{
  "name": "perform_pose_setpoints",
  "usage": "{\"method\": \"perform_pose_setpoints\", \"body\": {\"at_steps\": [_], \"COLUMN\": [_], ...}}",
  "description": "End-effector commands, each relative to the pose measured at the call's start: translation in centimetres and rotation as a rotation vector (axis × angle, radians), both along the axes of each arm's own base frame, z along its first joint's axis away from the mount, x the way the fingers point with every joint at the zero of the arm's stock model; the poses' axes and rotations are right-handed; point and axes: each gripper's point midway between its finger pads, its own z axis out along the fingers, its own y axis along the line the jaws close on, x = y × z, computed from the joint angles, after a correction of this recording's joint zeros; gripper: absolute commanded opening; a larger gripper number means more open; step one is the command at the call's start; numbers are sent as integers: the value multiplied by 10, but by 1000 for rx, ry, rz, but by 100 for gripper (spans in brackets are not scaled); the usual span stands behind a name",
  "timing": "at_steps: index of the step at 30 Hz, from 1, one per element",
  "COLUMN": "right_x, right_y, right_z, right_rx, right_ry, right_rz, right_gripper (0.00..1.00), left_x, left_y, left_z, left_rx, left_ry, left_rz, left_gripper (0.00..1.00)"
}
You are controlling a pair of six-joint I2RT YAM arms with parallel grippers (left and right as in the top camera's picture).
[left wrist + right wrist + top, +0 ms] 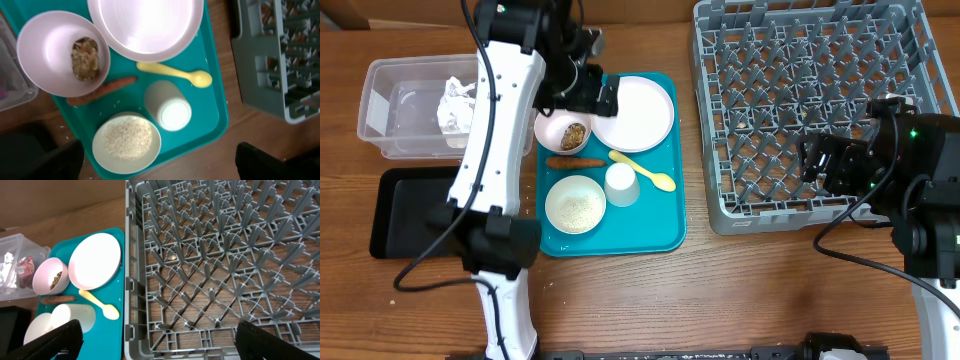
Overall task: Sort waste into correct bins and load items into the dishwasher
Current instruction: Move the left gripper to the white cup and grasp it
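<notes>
I will move my left gripper down and back onto the white cup (621,185) (169,106), with my fingers open around its sides, because the cup is below the gripper and nearer my base.
On the teal tray (665,235) lie a pale plate (634,110), a bowl holding a brown lump (564,131), an orange-brown stick (574,162), a yellow spoon (642,170), a white cup (621,185) and a bowl of rice (575,204). The left wrist view shows the same: plate (147,22), lump bowl (50,50), stick (102,91), spoon (175,74), cup (169,106), rice bowl (127,142). My left gripper (603,97) (160,165) is open and empty above the tray. My right gripper (817,160) (165,342) is open and empty over the front edge of the grey rack (810,110) (225,255).
The clear tub (380,110) at the left holds crumpled white paper (455,105) and a red-and-silver wrapper (22,266). The black tray (405,215) lies in front of it. My left arm crosses over the tub's right end.
</notes>
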Motion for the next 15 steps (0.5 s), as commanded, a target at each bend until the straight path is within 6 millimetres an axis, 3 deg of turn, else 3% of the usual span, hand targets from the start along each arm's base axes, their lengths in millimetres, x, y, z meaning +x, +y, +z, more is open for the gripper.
{"method": "perform_pose_setpoints", "body": {"at_steps": [1, 7, 10, 15], "right_x": [3, 8, 11, 13], "right_y": [1, 0, 0, 0], "right_z": [9, -2, -10, -25], "right_rx": [6, 10, 12, 17], "right_ry": [-21, 18, 53, 112], "right_rz": [2, 2, 2, 2], "right_gripper": [100, 100, 100, 100], "left_x": [-31, -50, -53, -51], "left_y": [-19, -28, -34, -38], "left_z": [-1, -75, -97, -117], "left_rx": [53, 292, 312, 312], "left_ry": [7, 136, 153, 151], "left_rz": [-150, -255, -252, -226], "left_gripper": [96, 94, 93, 89]}}
